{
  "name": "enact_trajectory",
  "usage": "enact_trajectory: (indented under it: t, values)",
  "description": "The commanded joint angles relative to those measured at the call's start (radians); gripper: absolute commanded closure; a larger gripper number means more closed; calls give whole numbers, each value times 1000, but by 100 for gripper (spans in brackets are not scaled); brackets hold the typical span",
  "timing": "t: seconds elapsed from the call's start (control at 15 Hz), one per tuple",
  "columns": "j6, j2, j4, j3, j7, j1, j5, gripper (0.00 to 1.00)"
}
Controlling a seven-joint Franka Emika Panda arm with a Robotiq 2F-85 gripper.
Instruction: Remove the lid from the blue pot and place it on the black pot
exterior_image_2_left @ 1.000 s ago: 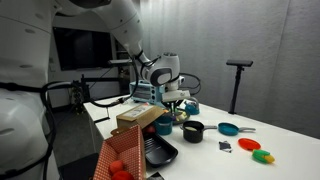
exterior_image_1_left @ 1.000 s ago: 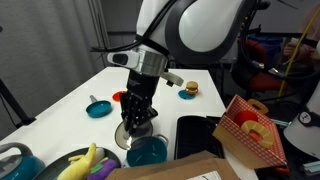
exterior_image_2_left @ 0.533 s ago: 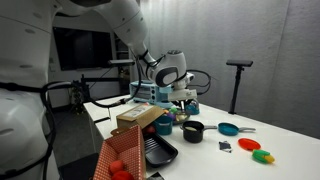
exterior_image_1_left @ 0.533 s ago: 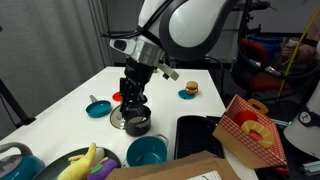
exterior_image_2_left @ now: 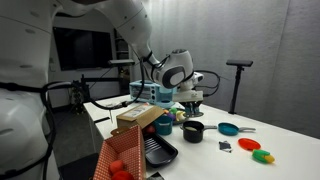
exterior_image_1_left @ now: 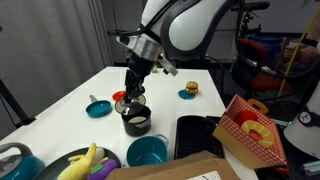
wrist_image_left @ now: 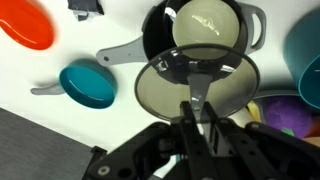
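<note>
The robot's gripper needs to move over the black pot's opening (exterior_image_1_left: 138, 116) (wrist_image_left: 205, 25), go down and let go of the lid's dark handle, because the lid covers only part of the black pot.
My gripper (exterior_image_1_left: 132, 96) is shut on the dark handle of the lid (exterior_image_1_left: 130, 107) and holds it in the air just above the black pot (exterior_image_1_left: 136, 124). In the wrist view the glass lid (wrist_image_left: 160, 92) hangs under my fingers (wrist_image_left: 197, 108), partly overlapping the black pot (wrist_image_left: 205, 35) below it. The blue pot (exterior_image_1_left: 147, 152) stands uncovered nearer the table's front, and its rim shows at the wrist view's edge (wrist_image_left: 308, 60). An exterior view also shows the gripper (exterior_image_2_left: 190, 99) over the black pot (exterior_image_2_left: 193, 131), next to the blue pot (exterior_image_2_left: 163, 126).
A small teal pan (exterior_image_1_left: 98, 108) and a red disc (wrist_image_left: 25, 22) lie beside the black pot. A toy burger (exterior_image_1_left: 188, 90) sits farther back. A flat black tray (exterior_image_1_left: 195, 135), a red-yellow box (exterior_image_1_left: 250, 130), a plate of toy food (exterior_image_1_left: 90, 165) and a teal kettle (exterior_image_1_left: 15, 160) crowd the front.
My gripper has carried the lid away from the blue pot, up and back, and now holds it over the black pot. The blue pot stands open.
</note>
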Motion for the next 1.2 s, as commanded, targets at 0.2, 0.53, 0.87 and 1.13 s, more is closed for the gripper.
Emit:
enact_trajectory:
  t: [0.2,0.53,0.87,1.13]
  values:
    - [29,-2,-21,-39,169,-3,-127,96]
    - [8,-14,-57,-34,209,-8,-175,96]
    - [-1,-13,-81,-30,211,-8,-184,96]
    - [-5,-10,-84,-35,224,-4,-210,61]
